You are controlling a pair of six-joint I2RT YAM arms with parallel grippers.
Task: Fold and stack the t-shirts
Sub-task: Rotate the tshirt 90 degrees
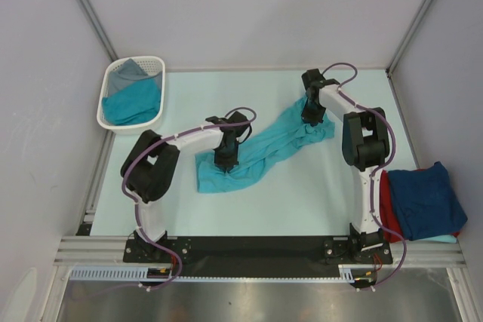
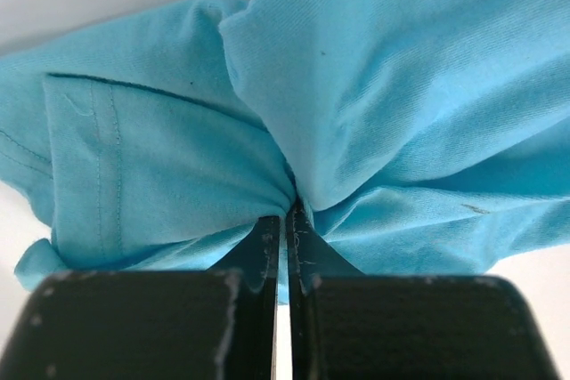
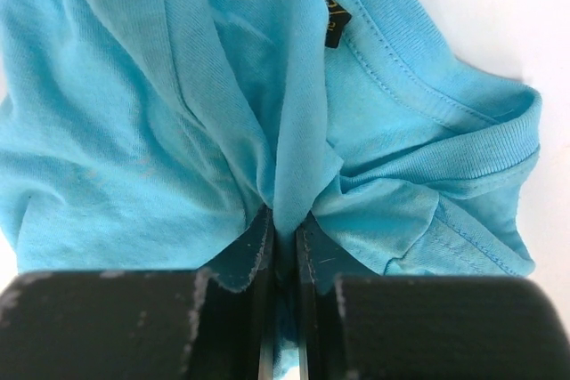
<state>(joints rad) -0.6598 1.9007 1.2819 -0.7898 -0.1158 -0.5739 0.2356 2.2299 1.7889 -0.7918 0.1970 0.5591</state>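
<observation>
The teal t-shirt lies slanted, so I will move my right gripper to the left in the top view and slightly outward, onto the bare tabletop, and let go of the t-shirt.
A teal t-shirt (image 1: 264, 148) lies stretched and bunched across the middle of the table, from lower left to upper right. My left gripper (image 1: 226, 162) is shut on its lower left part; the left wrist view shows cloth (image 2: 374, 86) pinched between the jaws. My right gripper (image 1: 312, 118) is shut on its upper right part near the ribbed collar (image 3: 463, 122). A folded navy t-shirt (image 1: 424, 197) lies on a red one (image 1: 386, 205) at the right edge. A white basket (image 1: 147, 62) holds a teal t-shirt (image 1: 134, 103) and a grey t-shirt (image 1: 130, 72).
The basket stands at the back left corner. The navy and red stack sits beside the right arm's base. Walls and metal frame posts (image 1: 411, 28) enclose the table on three sides.
</observation>
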